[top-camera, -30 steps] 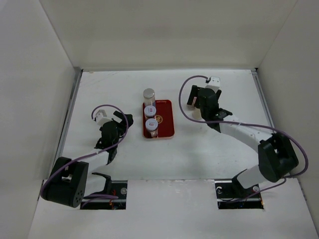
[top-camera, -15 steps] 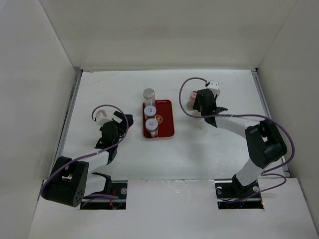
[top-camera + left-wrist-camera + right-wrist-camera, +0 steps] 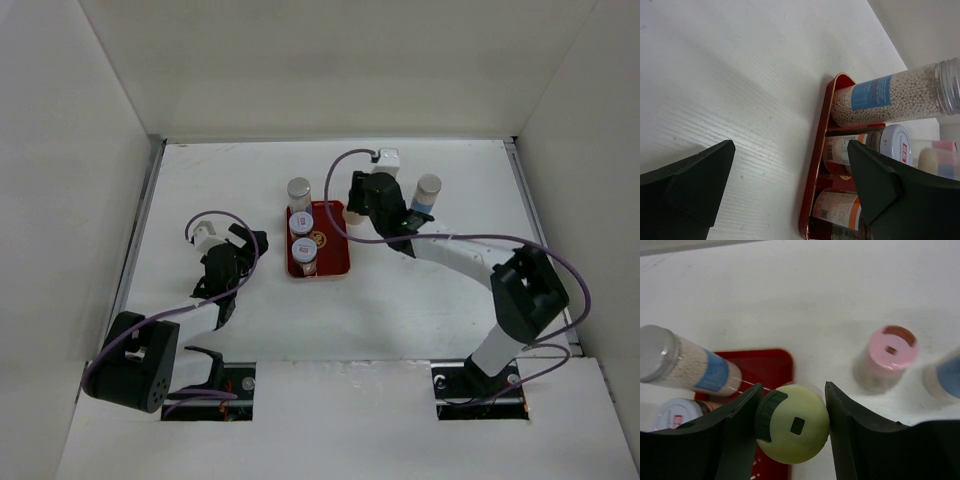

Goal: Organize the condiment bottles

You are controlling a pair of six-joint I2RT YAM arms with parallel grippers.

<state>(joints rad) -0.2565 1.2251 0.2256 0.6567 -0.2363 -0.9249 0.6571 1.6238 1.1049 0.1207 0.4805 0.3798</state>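
Observation:
The tray's far corner beside the silver-capped bottle is bare. I need to move my right gripper toward that bottle and down next, to let go of the yellow-capped bottle there.
My right gripper is shut on a yellow-capped condiment bottle, held over the right edge of the red tray. In the top view this gripper partly hides that bottle. A pink-capped bottle and a grey-capped bottle with a blue band stand on the table to its right. A silver-capped bottle and two white-capped bottles stand in a row along the tray's left side. My left gripper is open just left of the tray, holding nothing.
White walls close in the table on three sides. The right half of the tray is bare red. My left arm lies along the table's left side and my right arm curves in from the right.
My right gripper has shut on the yellow-capped bottle and carried it left, from beside the pink-capped bottle to the tray's right edge. That uncovered the grey-capped bottle. The left arm stayed put.

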